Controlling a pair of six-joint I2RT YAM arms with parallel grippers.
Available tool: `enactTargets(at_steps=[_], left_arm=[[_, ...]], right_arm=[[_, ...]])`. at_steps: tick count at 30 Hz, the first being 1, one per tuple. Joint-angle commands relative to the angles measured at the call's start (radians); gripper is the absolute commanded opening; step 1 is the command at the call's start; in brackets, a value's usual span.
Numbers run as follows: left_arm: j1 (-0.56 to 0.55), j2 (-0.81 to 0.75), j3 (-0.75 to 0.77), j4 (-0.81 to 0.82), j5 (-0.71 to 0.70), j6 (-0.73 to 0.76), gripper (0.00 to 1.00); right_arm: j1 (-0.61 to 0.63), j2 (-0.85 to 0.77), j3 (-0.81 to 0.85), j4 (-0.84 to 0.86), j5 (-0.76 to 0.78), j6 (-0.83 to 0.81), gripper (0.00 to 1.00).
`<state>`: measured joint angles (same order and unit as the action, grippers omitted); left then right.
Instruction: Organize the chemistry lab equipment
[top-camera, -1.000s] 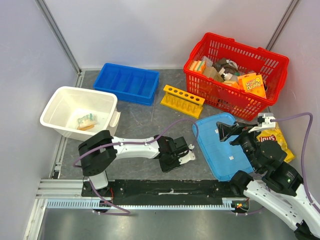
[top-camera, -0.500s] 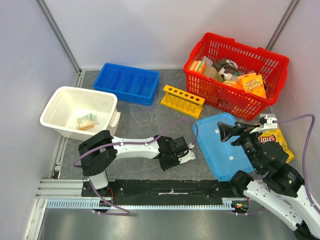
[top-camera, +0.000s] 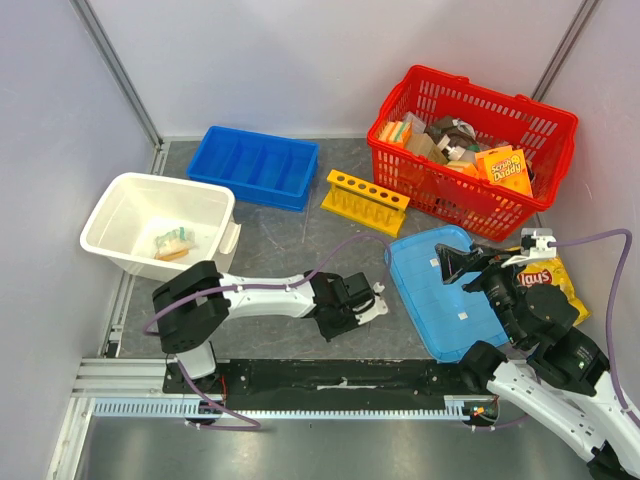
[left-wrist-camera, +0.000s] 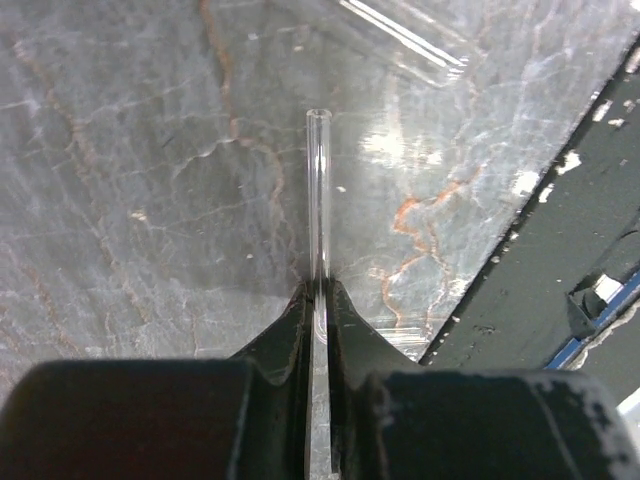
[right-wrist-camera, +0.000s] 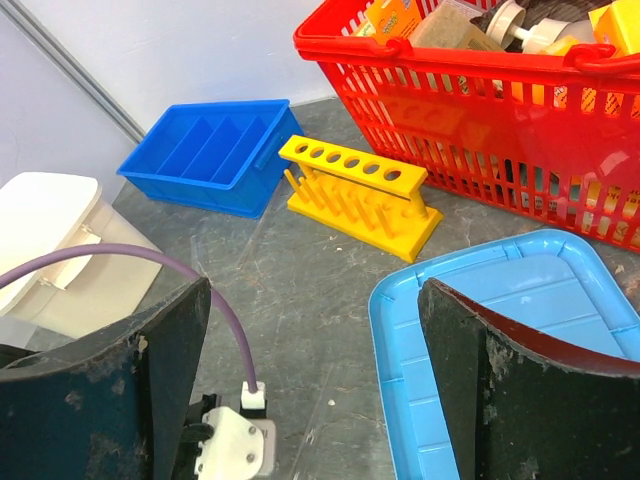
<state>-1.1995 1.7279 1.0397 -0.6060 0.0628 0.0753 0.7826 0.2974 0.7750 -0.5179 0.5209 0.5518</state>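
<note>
My left gripper should next rise and move outward to the blue divided tray (top-camera: 264, 168), which is outward of it, then go down to release the tube, since long slots suit it.
My left gripper (top-camera: 338, 320) is low over the table near the front edge, its jaws shut (left-wrist-camera: 320, 300) on a thin clear tube (left-wrist-camera: 318, 200) that sticks out forward over the grey table. Another clear tube (left-wrist-camera: 405, 38) lies on the table beyond it. The yellow test-tube rack (top-camera: 365, 202) stands with its holes empty in front of the red basket; it also shows in the right wrist view (right-wrist-camera: 355, 185). A small clear bag (top-camera: 172, 242) lies in the white bin (top-camera: 120, 200). My right gripper (top-camera: 490, 258) is open and empty above the light-blue tray (top-camera: 440, 300), jaws wide apart (right-wrist-camera: 315, 300).
A blue divided tray (top-camera: 255, 165) sits at the back left. The red basket (top-camera: 420, 72) with sponge packs and boxes stands at the back right. A yellow chip bag (top-camera: 555, 280) lies right of the light-blue tray. The black base plate (left-wrist-camera: 560, 250) borders the table at the front.
My left wrist has shifted very slightly to the left, still holding the tube. My right arm has barely moved.
</note>
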Motion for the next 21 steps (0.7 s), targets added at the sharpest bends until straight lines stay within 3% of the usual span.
enactTargets(at_steps=[1,11,15,21], left_arm=[[0.063,-0.053,-0.038,0.046,-0.054,-0.093,0.02],[0.264,-0.255,-0.007,0.026,-0.060,-0.196,0.02],[0.392,-0.292,0.080,-0.003,-0.058,-0.206,0.02],[0.543,-0.222,0.275,-0.057,-0.181,-0.155,0.02]], right_arm=[[0.003,-0.007,-0.008,0.009,-0.007,0.019,0.92],[0.003,0.029,-0.034,0.039,-0.044,0.037,0.92],[0.003,0.058,-0.072,0.081,-0.090,0.059,0.92],[0.003,0.112,-0.085,0.114,-0.124,0.063,0.91]])
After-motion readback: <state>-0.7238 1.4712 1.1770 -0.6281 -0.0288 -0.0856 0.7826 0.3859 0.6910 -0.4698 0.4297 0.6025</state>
